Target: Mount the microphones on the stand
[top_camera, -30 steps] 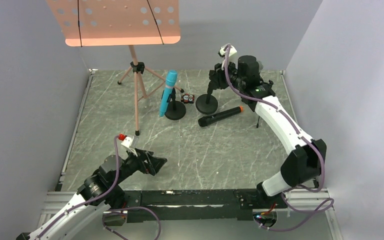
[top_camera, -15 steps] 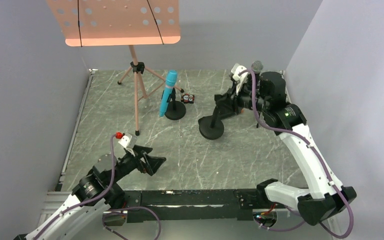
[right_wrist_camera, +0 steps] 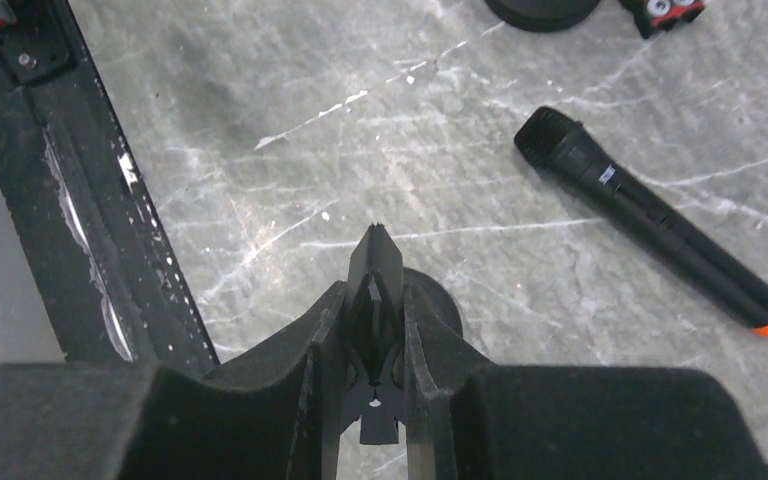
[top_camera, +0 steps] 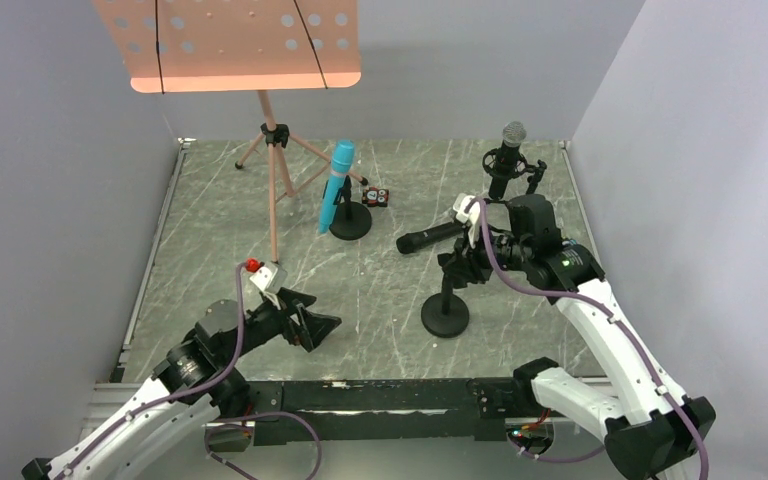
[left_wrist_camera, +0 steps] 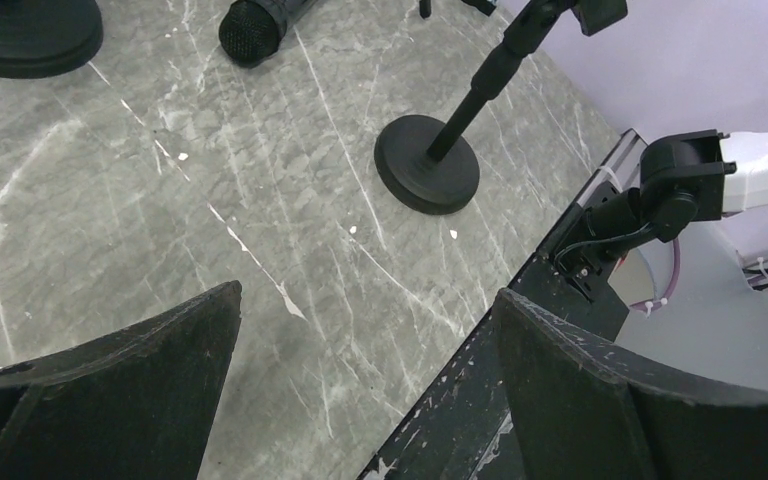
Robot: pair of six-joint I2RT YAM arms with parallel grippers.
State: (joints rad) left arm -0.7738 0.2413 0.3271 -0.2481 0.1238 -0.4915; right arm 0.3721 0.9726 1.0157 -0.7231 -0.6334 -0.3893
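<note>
The orange-ended black microphone's body [top_camera: 434, 236] [left_wrist_camera: 286, 11] lies flat, outward of my left gripper and below it. My left gripper will next swing outward and to the right in the top view and go down onto it.
My right gripper [top_camera: 463, 258] is shut on the clip [right_wrist_camera: 374, 285] at the top of a black stand. Its round base [top_camera: 445, 315] sits low at the table's near middle and also shows in the left wrist view [left_wrist_camera: 427, 165]. The black microphone with the orange end [right_wrist_camera: 650, 230] lies flat on the table just behind the stand [top_camera: 428, 238]. The blue microphone [top_camera: 337, 188] leans in a second round-base stand [top_camera: 350, 224]. The black microphone with the silver mesh head [top_camera: 506, 152] stands upright in a tripod stand at the back right. My left gripper [top_camera: 305, 325] is open and empty [left_wrist_camera: 365, 385].
A pink music stand [top_camera: 230, 40] on a tripod [top_camera: 275, 190] stands at the back left. A small battery pack [top_camera: 375, 197] lies by the blue microphone's stand. A black rail [top_camera: 360, 395] runs along the near edge. Grey walls close in both sides.
My right gripper has carried the round-base stand from the back of the table to the near middle, uncovering the silver-headed microphone. My left gripper has shifted slightly to the right.
</note>
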